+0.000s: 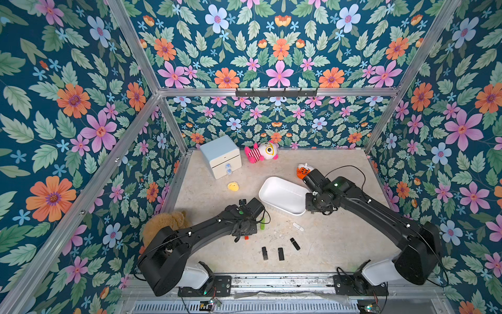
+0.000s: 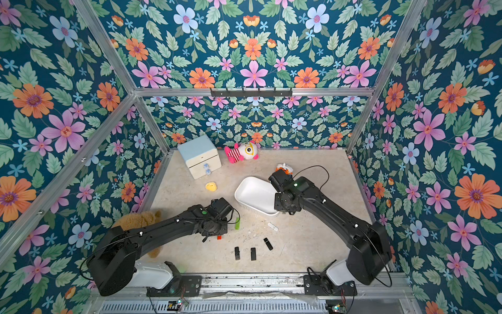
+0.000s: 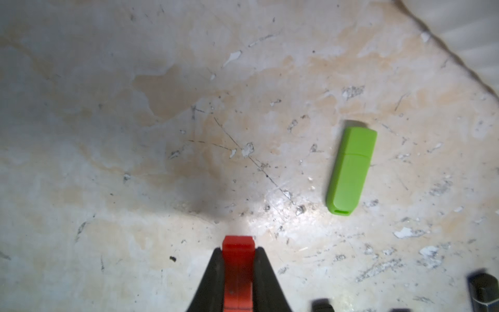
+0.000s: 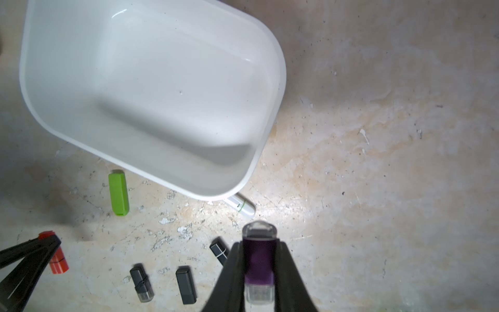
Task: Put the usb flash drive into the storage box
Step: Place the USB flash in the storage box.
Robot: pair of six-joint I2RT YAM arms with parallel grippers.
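Observation:
My right gripper will next move outward over the box's rim, then down to the box's bottom by its short side (image 1: 298, 201) (image 4: 250, 87) and release there, because the drive still hangs outside.
The storage box (image 4: 151, 89) is a white, shallow tub, empty, seen in both top views (image 1: 282, 194) (image 2: 255, 194). My right gripper (image 4: 259, 244) is shut on a purple usb flash drive (image 4: 258, 259) with a clear cap, held above the table just off the box's near corner. My left gripper (image 3: 239, 250) is shut on a red flash drive (image 3: 239, 270), low over the table; the drive's red end shows under the wrist (image 1: 246, 238). A green flash drive (image 3: 351, 170) lies flat close by, between the left gripper and the box.
On the table lie a white flash drive (image 4: 241, 206) at the box's corner and three black drives (image 1: 264, 253) (image 1: 281, 254) (image 1: 295, 243). Behind are a drawer cabinet (image 1: 221, 156), a pink-white plush (image 1: 262, 152), an orange toy (image 1: 303, 170), a yellow toy (image 1: 233, 186); a brown plush (image 1: 163, 223) sits left.

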